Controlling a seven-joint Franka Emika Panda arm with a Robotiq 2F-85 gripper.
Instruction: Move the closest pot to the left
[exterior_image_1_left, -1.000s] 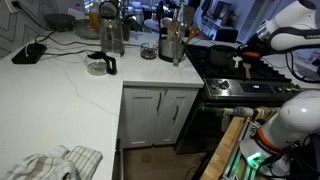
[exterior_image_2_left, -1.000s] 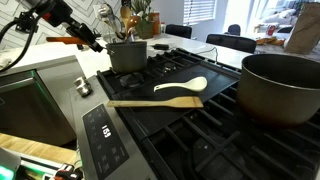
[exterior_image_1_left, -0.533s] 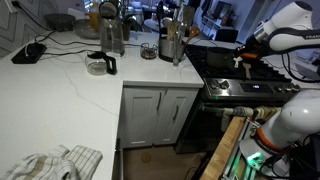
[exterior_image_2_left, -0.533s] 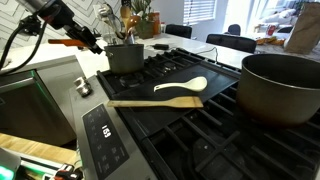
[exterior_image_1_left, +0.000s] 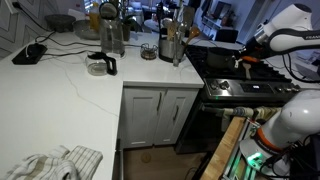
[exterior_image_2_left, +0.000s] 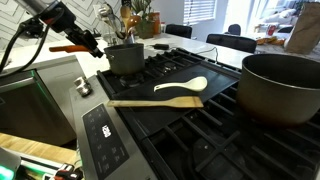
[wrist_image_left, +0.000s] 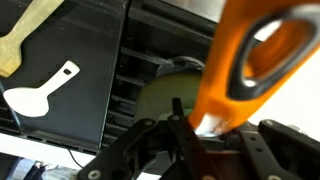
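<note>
My gripper holds the pot by its handle, already far from the large pot. It needs to lower slightly to settle the pot onto the grate (exterior_image_2_left: 130, 77) beneath it and release the handle.
The pot (exterior_image_2_left: 126, 58) is small, round and dark grey with a long orange handle (exterior_image_2_left: 66, 47). It hangs just above a front burner of the black stove (exterior_image_2_left: 200, 120). My gripper (exterior_image_2_left: 88, 42) is shut on the handle close to the pot's wall. In the wrist view the orange handle (wrist_image_left: 245, 55) runs up from between my jaws (wrist_image_left: 205, 125), with the stove's centre plate, the wooden spatula and the white spoon to the left of it. In an exterior view the pot (exterior_image_1_left: 222, 56) hangs by my gripper (exterior_image_1_left: 243, 57) just above the stove.
A large dark pot (exterior_image_2_left: 280, 85) fills the near right burner. A wooden spatula (exterior_image_2_left: 150, 101) and a white spoon (exterior_image_2_left: 182, 86) lie on the stove's centre plate. A steel utensil holder (exterior_image_1_left: 172, 45) and a glass jug (exterior_image_1_left: 99, 65) stand on the white counter.
The orange handle and my gripper have come down slightly, and the pot has shifted a little with them. The big pot and the utensils have not moved.
</note>
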